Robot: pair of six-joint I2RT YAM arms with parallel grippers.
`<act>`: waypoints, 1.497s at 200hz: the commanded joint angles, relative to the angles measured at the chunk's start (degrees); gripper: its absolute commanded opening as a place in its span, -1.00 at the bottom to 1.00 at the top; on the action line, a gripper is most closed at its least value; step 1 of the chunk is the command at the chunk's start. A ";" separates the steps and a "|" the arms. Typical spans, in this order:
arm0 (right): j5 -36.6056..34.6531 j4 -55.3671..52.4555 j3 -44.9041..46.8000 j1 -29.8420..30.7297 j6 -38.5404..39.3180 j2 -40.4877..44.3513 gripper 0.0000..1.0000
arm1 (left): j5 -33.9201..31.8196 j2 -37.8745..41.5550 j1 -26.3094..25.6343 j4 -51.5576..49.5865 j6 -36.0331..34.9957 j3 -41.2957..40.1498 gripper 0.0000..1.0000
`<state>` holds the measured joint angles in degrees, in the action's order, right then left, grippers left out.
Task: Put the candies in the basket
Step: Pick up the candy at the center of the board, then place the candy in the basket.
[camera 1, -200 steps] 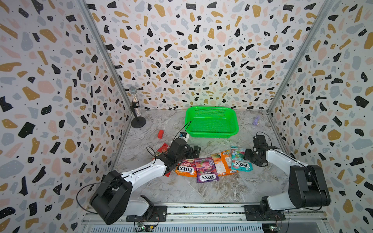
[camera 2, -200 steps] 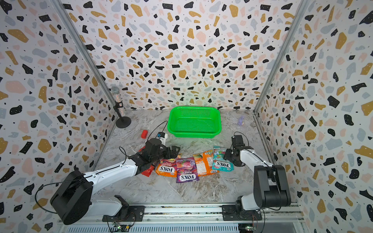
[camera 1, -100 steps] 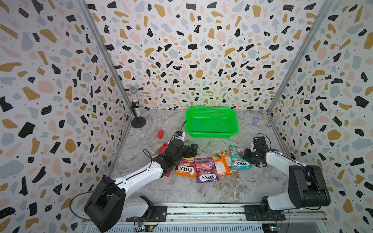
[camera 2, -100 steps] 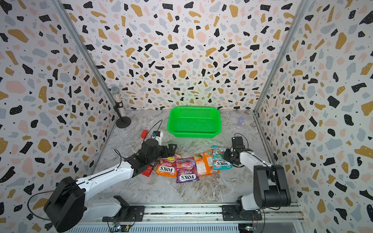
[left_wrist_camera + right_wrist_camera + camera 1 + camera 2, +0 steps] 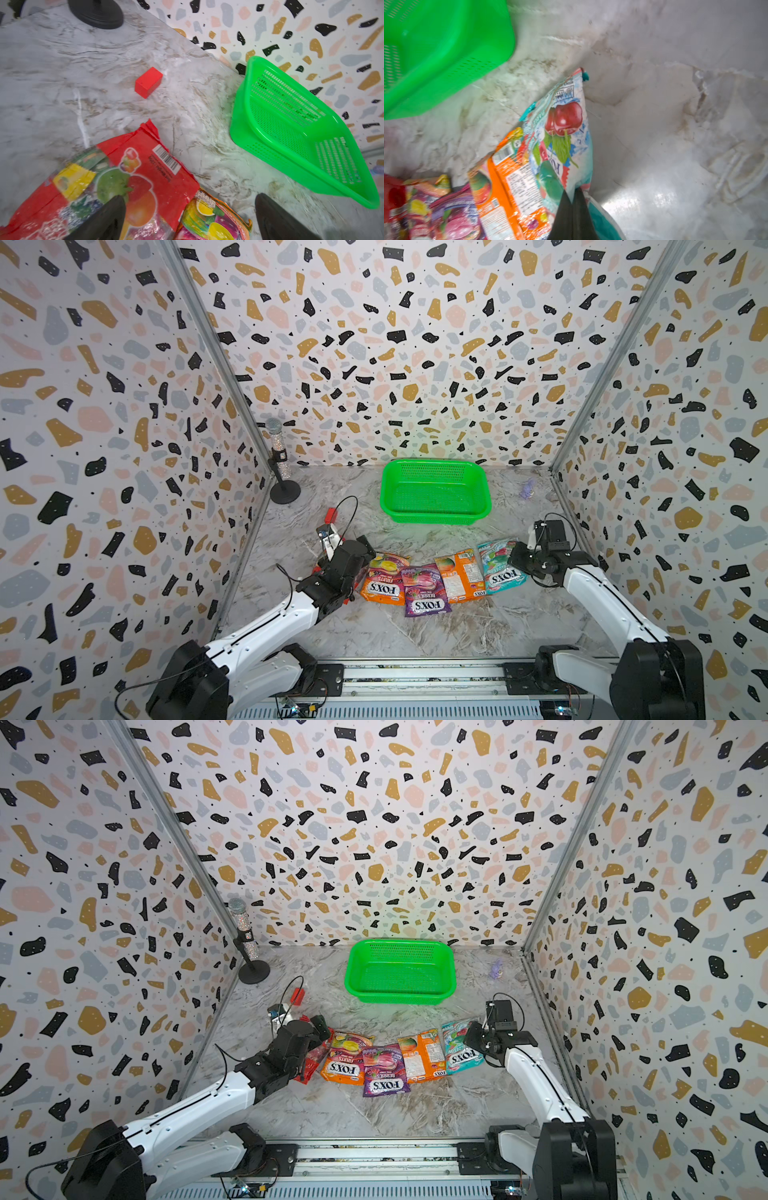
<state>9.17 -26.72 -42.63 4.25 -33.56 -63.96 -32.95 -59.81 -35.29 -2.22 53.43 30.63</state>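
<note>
The basket's end by the red block is outward of my right gripper, so I need to carry the teal bag up and outward with that gripper next, then lower it and release it inside.
The green basket stands empty at the back middle of the table. In front of it the candies lie in a row: an orange-yellow bag, a purple one, an orange one and a teal one. A larger red bag lies at the row's left end, mostly under my left gripper. That gripper is open above the red and orange-yellow bags. My right gripper is shut on the teal bag's right edge, which tilts up.
A small red block lies left of the basket. A glittery microphone on a black stand fills the back left corner. A small purple thing lies at the back right. Terrazzo walls close three sides.
My right gripper has closed on the teal bag's edge. The left gripper has drawn back to the left and nearer the front, over the red bag.
</note>
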 commanded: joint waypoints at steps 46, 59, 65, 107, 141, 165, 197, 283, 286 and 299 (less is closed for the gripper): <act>7.43 3.51 -13.93 2.78 -12.53 1.09 -1.00 | 4.43 -1.71 0.65 8.53 -2.38 -1.62 1.00; 6.12 4.56 -17.51 4.88 -13.72 -1.86 -1.00 | 7.15 -1.89 0.62 8.72 -4.97 -0.73 1.00; 5.66 5.11 -19.42 5.76 -14.21 -3.52 -1.00 | 8.04 -1.96 0.61 8.77 -6.01 -0.42 1.00; 3.65 9.23 -33.33 10.26 -18.87 -18.62 -1.00 | 9.31 -2.74 0.66 9.97 -7.64 -0.43 1.00; 0.49 7.73 -47.86 13.93 -18.89 -33.32 -1.00 | 9.48 -2.91 0.62 10.08 -8.13 -0.35 1.00; -0.67 5.72 -59.59 15.92 -19.84 -44.02 -1.00 | 9.39 -2.69 0.66 10.22 -8.44 -0.31 0.99; -2.12 5.07 -71.73 18.20 -22.73 -54.88 -1.00 | 9.31 -2.24 0.66 10.30 -8.59 -0.48 0.99; -2.27 5.32 -80.16 24.46 -27.37 -67.02 -1.00 | 8.96 -1.71 0.66 10.39 -8.27 -0.57 0.99; -2.19 5.31 -80.11 24.49 -27.27 -67.12 -1.00 | 8.96 -1.65 0.66 10.39 -8.26 -0.62 1.00; -1.43 4.61 -80.00 24.76 -26.54 -67.52 -1.00 | 9.42 -1.67 0.66 10.47 -8.46 -0.50 1.00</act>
<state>7.22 -22.55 -119.55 29.08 -59.81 -132.92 -23.77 -62.43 -34.98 5.76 45.71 28.80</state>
